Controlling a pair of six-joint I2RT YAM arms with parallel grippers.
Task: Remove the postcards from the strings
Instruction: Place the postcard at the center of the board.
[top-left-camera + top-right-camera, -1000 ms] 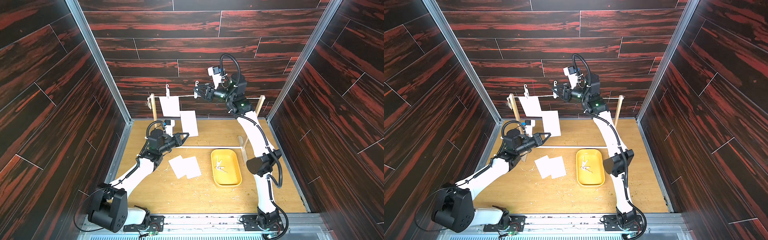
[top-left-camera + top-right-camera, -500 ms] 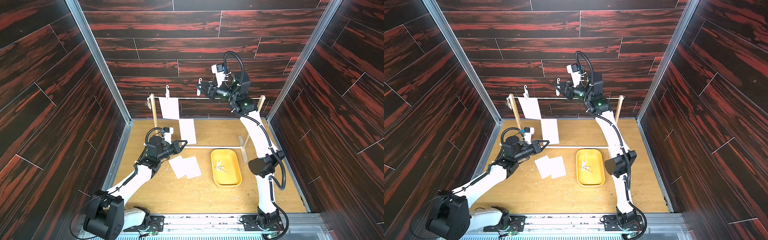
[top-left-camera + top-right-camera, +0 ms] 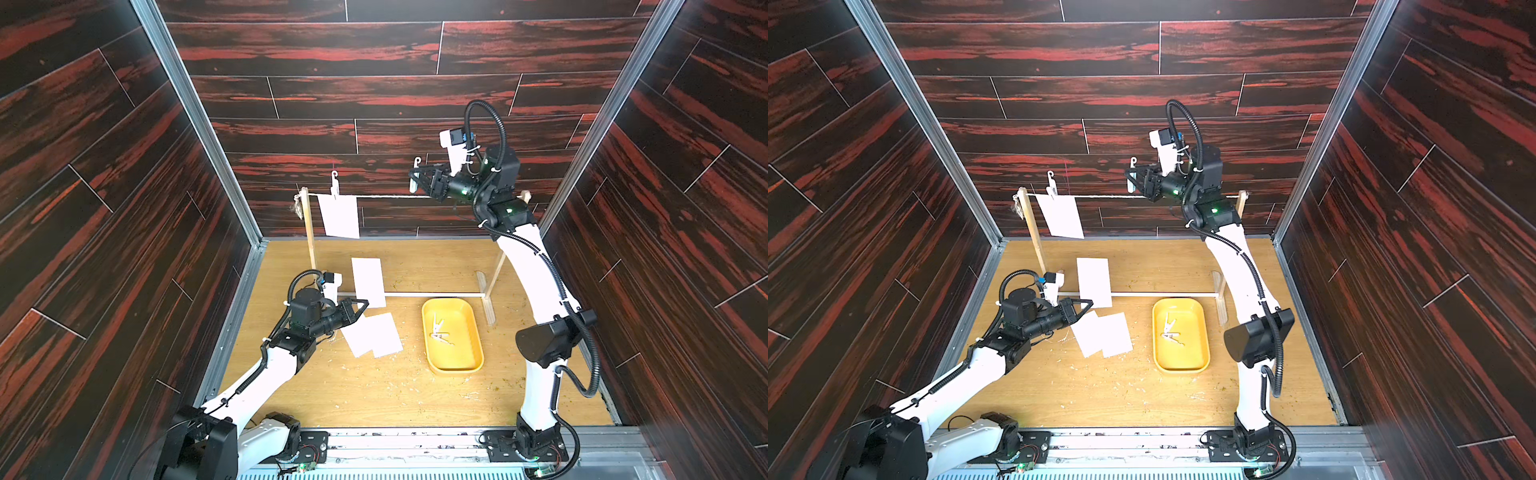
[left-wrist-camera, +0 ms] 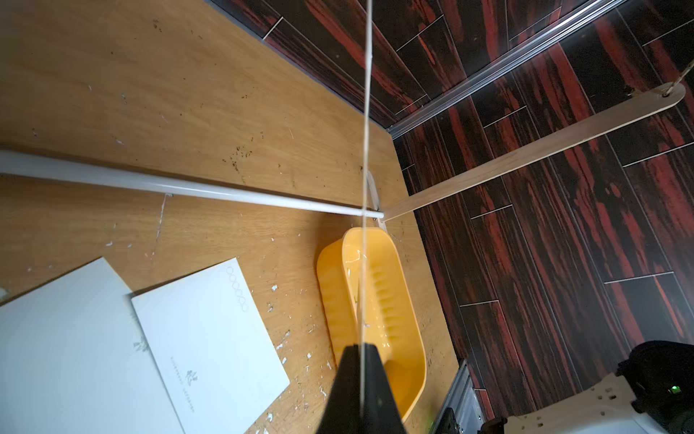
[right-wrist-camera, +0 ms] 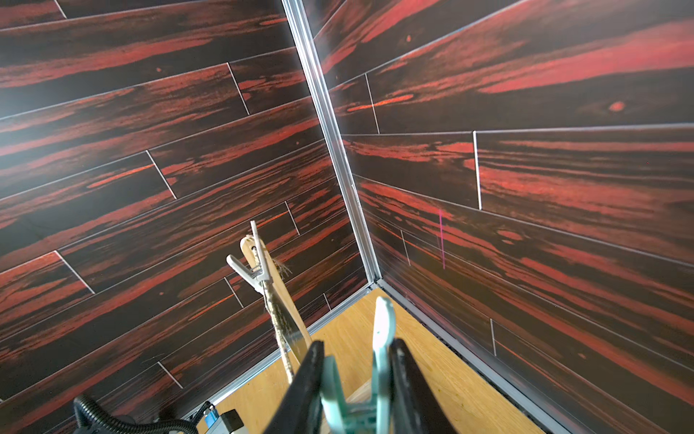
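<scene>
The robot's left gripper needs to move back and down and let go of the white postcard partly on top of the flat postcard nearest the tray, since the postcard is already off the string and belongs with the others near the center of the board.
In both top views my left gripper is shut on the lower corner of a white postcard, held upright just above the table. In the left wrist view that postcard shows edge-on, rising from the gripper. Another postcard hangs from the string under a clothespin. Two postcards lie flat on the table. My right gripper is shut on a pale clothespin, just above the string.
A yellow tray with a few clothespins lies right of the flat cards. The stand's wooden posts and its white floor rod cross the table's middle. Dark walls close in on three sides.
My left gripper has come down and back from the string with the postcard. My right gripper has drawn the clothespin to the right and slightly up, off the string.
</scene>
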